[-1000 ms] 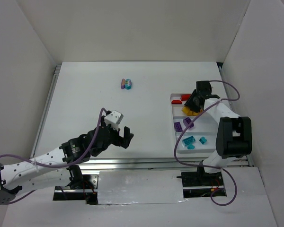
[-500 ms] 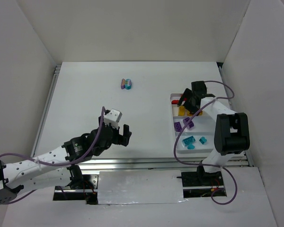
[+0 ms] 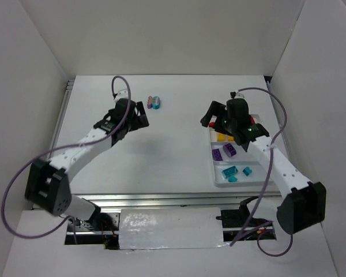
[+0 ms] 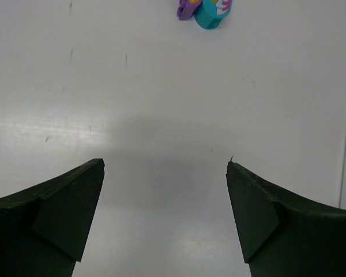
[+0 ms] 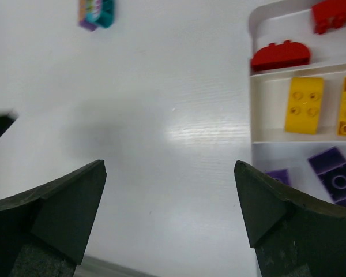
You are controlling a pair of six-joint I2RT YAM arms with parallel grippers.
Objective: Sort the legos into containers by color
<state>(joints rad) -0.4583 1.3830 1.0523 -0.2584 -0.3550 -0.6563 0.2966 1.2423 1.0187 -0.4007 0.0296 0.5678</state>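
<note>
The purple-and-teal lego cluster (image 3: pixel 154 102) (image 4: pixel 205 10) is alone outside the tray, so I need to move my left gripper outward and down over it next, until my fingers are on either side of both legos.
A purple-and-teal lego cluster (image 3: pixel 154 102) lies alone on the far middle of the table; it also shows as the cluster (image 4: pixel 205 10) ahead of my left fingers and the cluster (image 5: pixel 96 12) at the top left of the right wrist view. My left gripper (image 3: pixel 142 114) (image 4: pixel 165 163) is open and empty just short of it. My right gripper (image 3: pixel 209 118) (image 5: pixel 170 164) is open and empty over bare table, just left of the white tray (image 3: pixel 212 167) (image 5: pixel 252 115). The tray holds red bricks (image 5: pixel 281 56), yellow bricks (image 5: pixel 304 105), purple bricks (image 5: pixel 334 176) and teal bricks (image 3: pixel 229 171) in separate compartments.
White walls enclose the table on the left, back and right. A metal rail (image 3: pixel 161 199) runs along the near edge by the arm bases. The tray sits close to the right wall.
My right gripper opened over the tray, left a yellow brick there, and moved left off the tray. My left arm swung from the near side out to the far cluster.
</note>
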